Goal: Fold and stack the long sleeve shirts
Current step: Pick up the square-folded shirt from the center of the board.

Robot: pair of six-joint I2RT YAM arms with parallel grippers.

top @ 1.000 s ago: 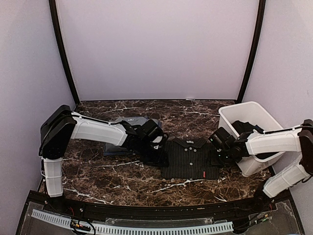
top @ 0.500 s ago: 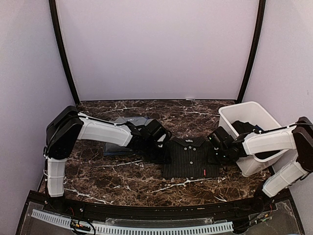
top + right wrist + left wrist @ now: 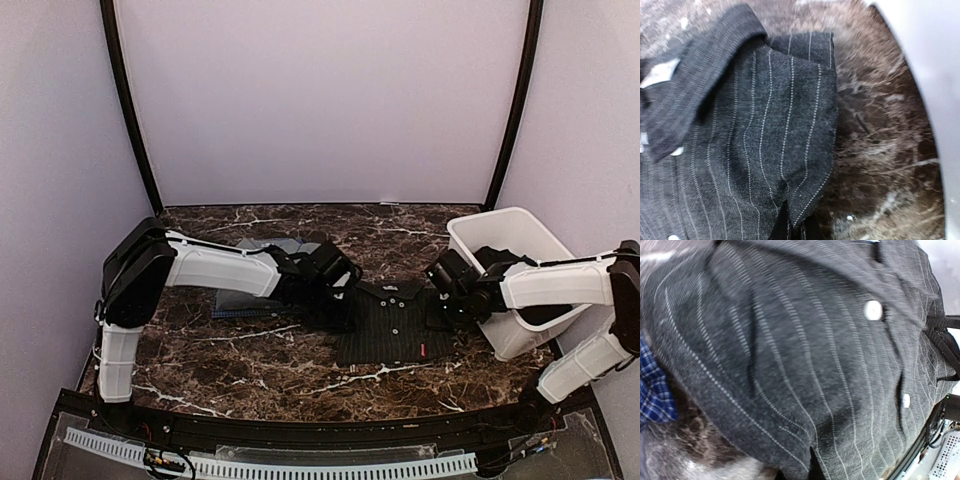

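Note:
The shirt is already folded, so my left gripper will next go outward and to the left in the top view, over the grey-topped stack [image 3: 236, 299] [image 3: 654, 392], and release the shirt.
A folded charcoal pinstripe long sleeve shirt [image 3: 392, 328] with pale buttons lies collar-away at the middle of the marble table [image 3: 250, 375]. My left gripper [image 3: 345, 303] is shut on its left edge, and in the left wrist view the striped cloth [image 3: 805, 355] fills the frame, pinched at the bottom by that gripper [image 3: 812, 471]. My right gripper [image 3: 437, 300] is shut on the right edge of the shirt [image 3: 755, 145], the cloth bunched between its jaws [image 3: 790, 225]. Behind the left arm lies a stack with a grey shirt [image 3: 272, 246] above a blue one [image 3: 238, 309].
A white plastic tub [image 3: 530, 232] stands at the right with dark cloth inside, and its wall [image 3: 930, 75] is close beside the right gripper. A corner of blue checked cloth [image 3: 652, 390] shows at the left edge of the left wrist view.
Both grippers have closed on the pinstripe shirt's side edges. Both arms have reached slightly farther from their bases, and the shirt's collar end has shifted with them.

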